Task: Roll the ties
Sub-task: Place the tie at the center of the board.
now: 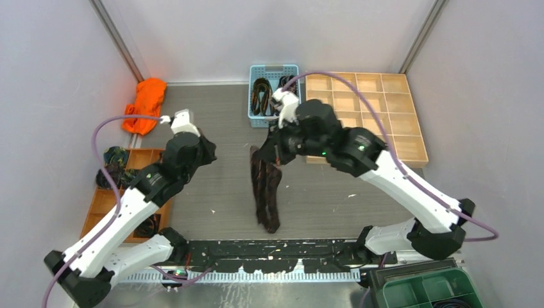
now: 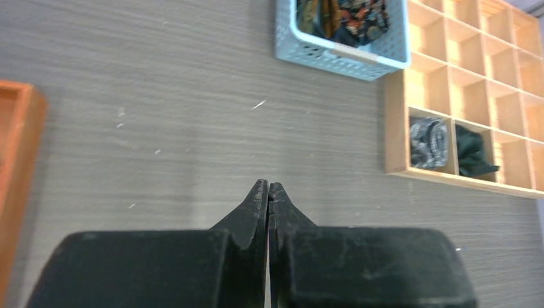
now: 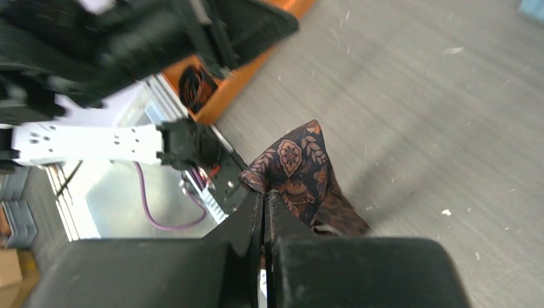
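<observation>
The right gripper moves down to the bare table (image 1: 290, 165) beside the organizer's near corner next, then opens, since the paisley tie's far end is still held up.
A brown-maroon paisley tie (image 1: 266, 192) lies in a long folded strip down the middle of the table, its far end lifted. My right gripper (image 3: 264, 192) is shut on that lifted end of the paisley tie (image 3: 296, 160), and from above this gripper (image 1: 269, 151) sits at the strip's far end. My left gripper (image 2: 268, 186) is shut with nothing between its fingers, hovering over bare table; in the top view it (image 1: 208, 151) is left of the tie. More ties fill a blue basket (image 1: 251, 96). A grey coil (image 2: 428, 142) and a dark green coil (image 2: 475, 154) sit in organizer compartments.
A wooden compartment organizer (image 1: 391, 122) stands at the back right beside the basket (image 2: 333, 58). An orange-brown tray (image 1: 102, 199) with dark ties is at the left edge. A bright orange cloth (image 1: 146, 102) lies back left. A green bin (image 1: 430, 289) is near right.
</observation>
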Motion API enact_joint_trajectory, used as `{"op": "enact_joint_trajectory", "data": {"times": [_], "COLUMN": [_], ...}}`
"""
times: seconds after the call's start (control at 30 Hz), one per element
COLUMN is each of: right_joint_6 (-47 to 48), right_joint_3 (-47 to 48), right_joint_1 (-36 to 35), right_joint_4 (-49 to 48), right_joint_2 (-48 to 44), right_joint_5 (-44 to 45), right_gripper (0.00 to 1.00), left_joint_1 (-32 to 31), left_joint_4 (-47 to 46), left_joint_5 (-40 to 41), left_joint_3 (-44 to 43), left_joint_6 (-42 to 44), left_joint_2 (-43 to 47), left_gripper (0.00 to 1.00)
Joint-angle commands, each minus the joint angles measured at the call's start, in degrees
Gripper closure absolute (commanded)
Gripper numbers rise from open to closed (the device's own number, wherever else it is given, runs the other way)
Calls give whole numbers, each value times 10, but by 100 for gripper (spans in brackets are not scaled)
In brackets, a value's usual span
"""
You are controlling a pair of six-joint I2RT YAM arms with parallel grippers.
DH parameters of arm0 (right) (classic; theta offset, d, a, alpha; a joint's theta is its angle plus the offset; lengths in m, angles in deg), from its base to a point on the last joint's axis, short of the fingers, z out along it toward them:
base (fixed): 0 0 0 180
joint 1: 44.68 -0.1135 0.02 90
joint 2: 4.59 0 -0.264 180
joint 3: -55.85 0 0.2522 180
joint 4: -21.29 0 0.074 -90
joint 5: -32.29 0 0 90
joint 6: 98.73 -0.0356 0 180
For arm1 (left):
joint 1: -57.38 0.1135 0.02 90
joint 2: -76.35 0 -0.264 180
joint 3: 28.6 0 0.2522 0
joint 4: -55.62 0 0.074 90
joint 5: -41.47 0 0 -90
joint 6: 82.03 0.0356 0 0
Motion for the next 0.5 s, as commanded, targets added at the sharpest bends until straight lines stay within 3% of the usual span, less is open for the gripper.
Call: {"op": "enact_joint_trajectory", "data": {"times": [0.0, 0.1, 0.23, 0.47], "right_joint_6": [-7, -4, 9, 16], "right_joint_3": [-16, -29, -28, -57], "right_joint_1": [-24, -25, -20, 59], "right_joint_4": [-8, -35, -37, -25], "right_joint_2": [53, 101, 146, 194], "right_joint_5": [3, 1, 86, 159], "right_gripper": [99, 99, 99, 99], "left_joint_1": [-3, -2, -3, -3], "left_joint_4": [100, 125, 139, 117], "left_joint_5": [66, 85, 88, 74], "left_joint_3": [13, 20, 27, 42], "left_joint_6": [-7, -11, -12, -5], "left_joint_2": [78, 112, 121, 96], "left_gripper": [100, 100, 100, 100]}}
